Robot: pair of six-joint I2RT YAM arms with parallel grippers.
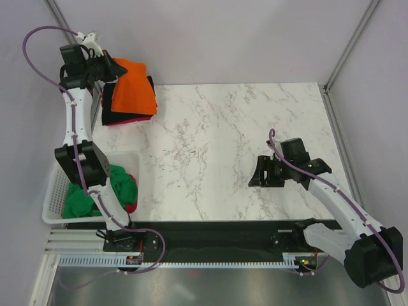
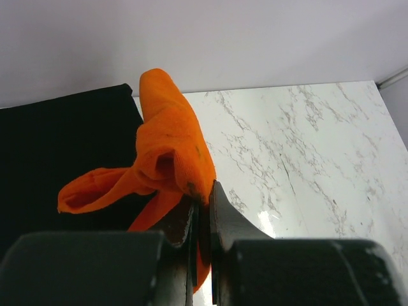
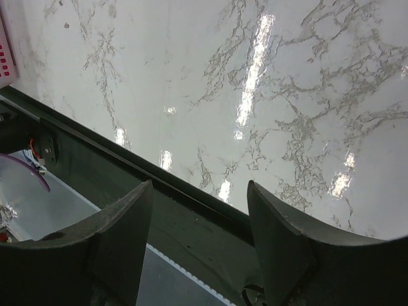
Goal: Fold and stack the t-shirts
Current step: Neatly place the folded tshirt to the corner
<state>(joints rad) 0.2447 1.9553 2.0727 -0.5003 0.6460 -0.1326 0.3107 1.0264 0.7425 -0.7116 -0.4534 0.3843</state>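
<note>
I should next lower the lifted orange edge in my left gripper onto the black shirt's far side (image 1: 108, 93) (image 2: 76, 150) to cover it and then release, because that side lies bare below the gripper.
A folded orange t-shirt (image 1: 132, 87) hangs from my left gripper above a stack at the table's far left corner, over a black shirt (image 1: 113, 115) and a pink-red one (image 1: 125, 120). My left gripper (image 1: 113, 69) is above the stack's far left edge, shut on a bunched edge of the orange shirt (image 2: 171, 150), with the black shirt (image 2: 64, 140) beneath it. A green shirt (image 1: 102, 187) and some red cloth (image 1: 131, 205) lie in the white basket. My right gripper (image 1: 262, 173) hangs open and empty over the table's right half.
The white lattice basket (image 1: 56, 191) stands at the near left edge, beside the left arm's base. The marble table (image 1: 210, 140) spreads between stack and right arm. Grey walls close the back and sides. A black rail (image 3: 166, 191) runs along the near edge.
</note>
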